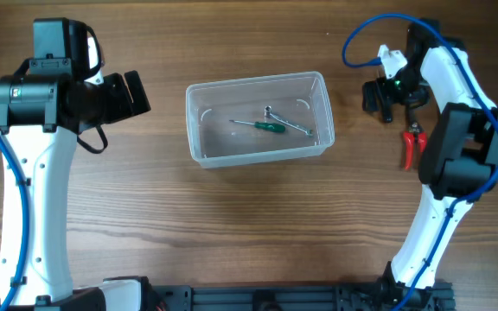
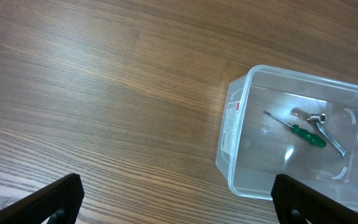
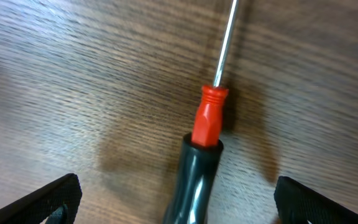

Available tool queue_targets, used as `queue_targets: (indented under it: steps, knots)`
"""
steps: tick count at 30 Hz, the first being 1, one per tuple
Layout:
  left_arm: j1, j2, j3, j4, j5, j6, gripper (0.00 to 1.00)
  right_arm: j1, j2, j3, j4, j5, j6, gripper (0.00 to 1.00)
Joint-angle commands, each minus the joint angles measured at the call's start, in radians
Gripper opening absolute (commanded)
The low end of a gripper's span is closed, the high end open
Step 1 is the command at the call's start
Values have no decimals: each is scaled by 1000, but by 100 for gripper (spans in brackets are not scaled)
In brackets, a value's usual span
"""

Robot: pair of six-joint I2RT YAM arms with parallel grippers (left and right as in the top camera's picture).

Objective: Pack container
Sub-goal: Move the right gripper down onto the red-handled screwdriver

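My right gripper already has the black handle [image 3: 193, 183] between its fingers, so next it will stay low over the screwdriver and close on the handle.
The clear plastic container [image 1: 199, 121] stands at the table's middle and also shows in the left wrist view [image 2: 236, 134]. In it lie a green-handled screwdriver [image 1: 270, 126] and a small metal wrench [image 1: 290, 123]. My left gripper [image 1: 133, 93] is open and empty, left of the container [image 2: 179, 208]. My right gripper [image 1: 384, 97] is open at the far right [image 3: 180, 208]. Its fingers straddle a screwdriver with a black and red handle [image 3: 209, 124] that lies on the table. That screwdriver's handle shows between the gripper's fingers in the overhead view.
Red-handled pliers [image 1: 413, 145] lie on the table just below the right gripper, beside the right arm. A blue cable [image 1: 357, 34] loops above the right wrist. The wooden table [image 1: 258, 216] runs all round the container.
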Motion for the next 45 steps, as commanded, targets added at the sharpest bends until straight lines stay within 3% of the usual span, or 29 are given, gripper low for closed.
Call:
queue_targets:
  steps: [1,10,15,20,25,34,39,42,45]
  knots:
    - [-3,-9,11,0,5,5,100,2,25,-6,0,13,-4,99]
    - [-3,-9,11,0,5,5,100,2,25,-7,-5,99,39,82]
    - [-3,-9,11,0,5,5,100,2,25,-7,-14,153,60,80]
    - [-3,-9,11,0,5,5,100,2,25,-8,-22,126,56,69]
    - [-3,-9,11,0,5,5,100,3,25,-10,-27,63,52,47]
    - [-3,-9,11,0,5,5,100,3,25,-10,-41,61,36,26]
    - [-3,-9,11,0,5,5,100,5,25,-10,-42,61,32,20]
    - [-3,-9,11,0,5,5,100,8,25,-9,-41,61,33,6]
    - [-3,-9,11,0,5,5,100,11,17,3,-45,41,49,4]
